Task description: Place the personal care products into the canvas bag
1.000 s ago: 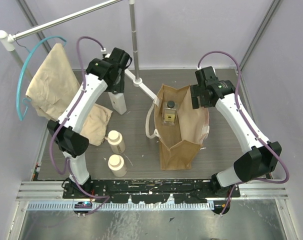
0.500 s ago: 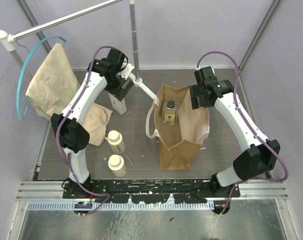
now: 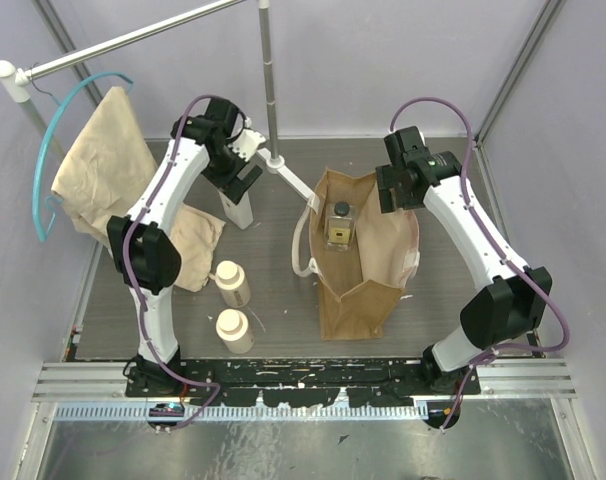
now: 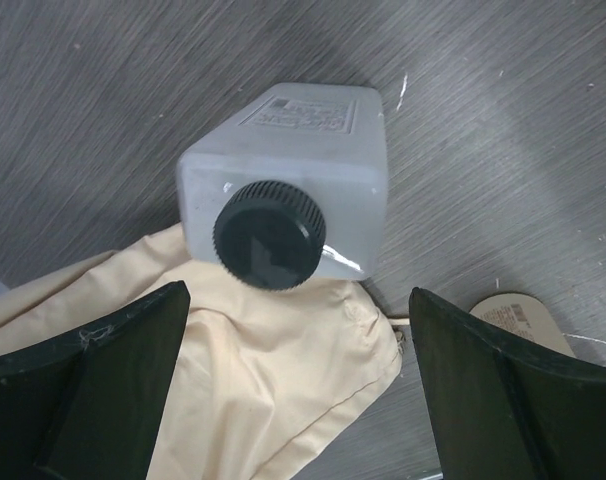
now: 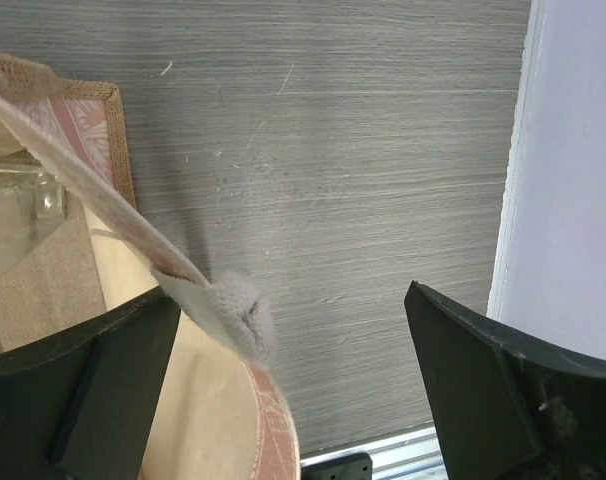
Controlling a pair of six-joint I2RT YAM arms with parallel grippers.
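My left gripper must first move down over the dark cap, to get its fingers on both sides of the whitish rectangular bottle's upper body.
A whitish rectangular bottle (image 3: 239,207) with a dark round cap (image 4: 270,235) stands upright at the back left. My left gripper (image 3: 246,172) hangs open just above it, empty; in the left wrist view the bottle (image 4: 313,140) lies beyond the open gripper (image 4: 298,400), not between the fingers. A clear bottle (image 3: 339,225) with a dark cap stands inside the tan canvas bag (image 3: 368,270). Two cream cylindrical bottles (image 3: 232,283) (image 3: 234,330) stand at the front left. My right gripper (image 3: 396,192) is open and empty at the bag's far right rim, next to a whitish strap handle (image 5: 228,312).
A pale beige cloth (image 3: 193,247) lies beside the bottles and under my left gripper (image 4: 273,370). Another beige garment (image 3: 101,175) hangs from a teal hanger on the rail at far left. A metal stand post (image 3: 270,90) rises behind the bag. The right wall (image 5: 573,180) is close.
My left arm has swung and turned its wrist over the upright bottle, the gripper shifting slightly right. My right gripper has edged a little toward the back. The bottles and the bag have not moved.
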